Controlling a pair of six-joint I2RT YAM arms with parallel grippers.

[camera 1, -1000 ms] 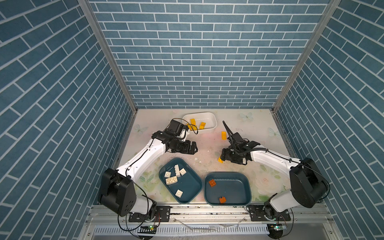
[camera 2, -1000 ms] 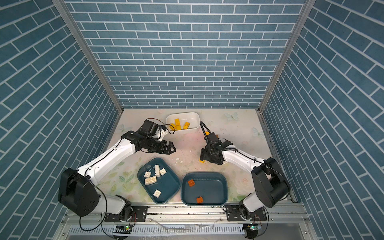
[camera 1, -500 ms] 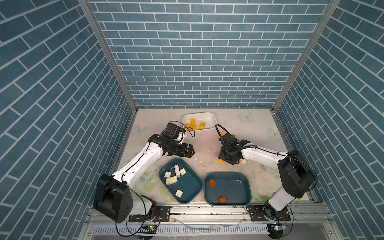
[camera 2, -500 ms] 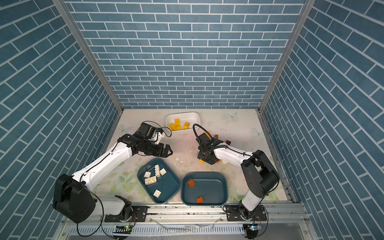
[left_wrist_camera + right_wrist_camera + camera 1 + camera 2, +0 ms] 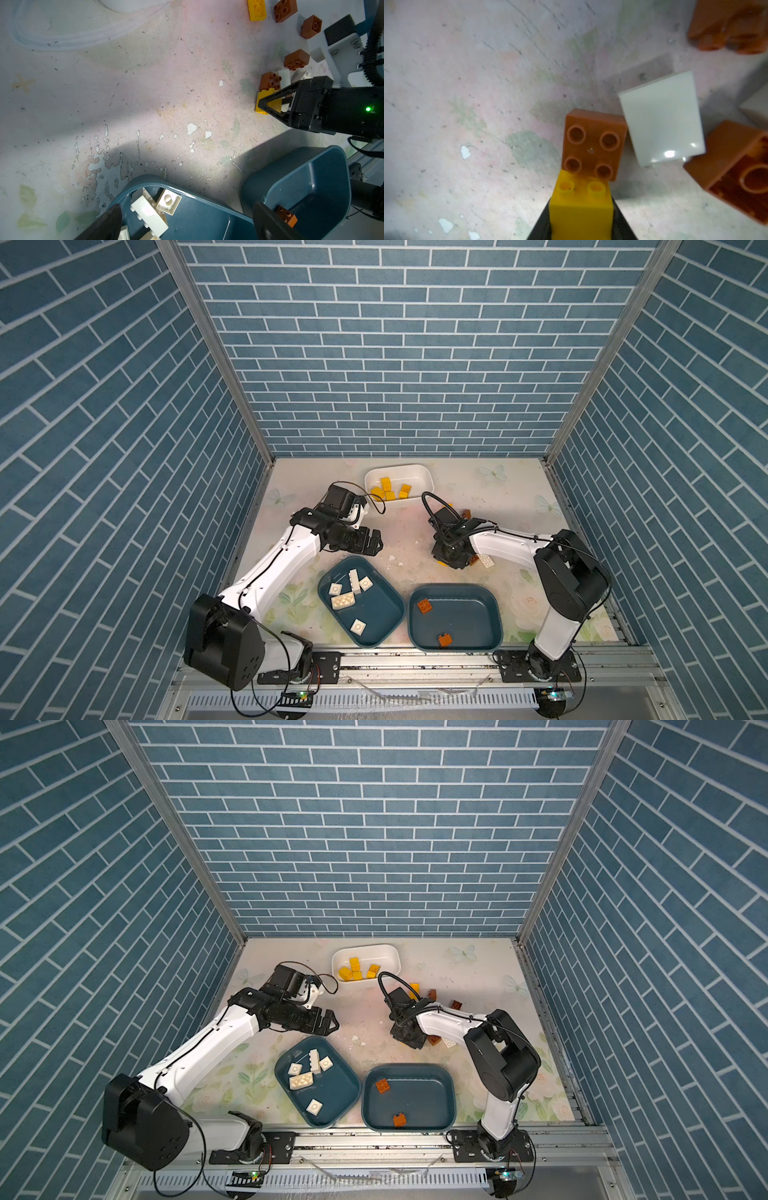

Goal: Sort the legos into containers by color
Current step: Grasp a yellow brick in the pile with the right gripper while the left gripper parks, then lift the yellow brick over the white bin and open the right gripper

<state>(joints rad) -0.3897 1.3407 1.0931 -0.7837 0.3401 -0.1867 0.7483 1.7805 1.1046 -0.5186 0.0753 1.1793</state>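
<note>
The yellow lego in my right gripper should next go up, then outward over the white container (image 5: 424, 473), and I will release it there, because yellow legos are already inside.
My right gripper (image 5: 581, 220) is shut on a yellow lego (image 5: 581, 207) that stands on the table, down low at centre right (image 5: 451, 562). A brown lego (image 5: 593, 143) touches the yellow one, and a white lego (image 5: 662, 118) lies just beyond. My left gripper (image 5: 374, 541) is open and holds nothing. It hovers over the far rim of the left teal container (image 5: 374, 610), which holds several white legos (image 5: 343, 600). The right teal container (image 5: 461, 614) holds two brown legos (image 5: 424, 605). The white container (image 5: 424, 473) holds several yellow legos (image 5: 388, 491).
More loose bricks lie behind the right gripper: a long yellow one (image 5: 414, 988) and two brown ones (image 5: 433, 993) (image 5: 456, 1005). White paint chips (image 5: 395, 562) dot the worn mat between the arms. Brick-patterned walls close in three sides.
The right gripper has swung left and down over the yellow lego and closed on it. The left arm has drawn back slightly toward the left teal container, still open.
</note>
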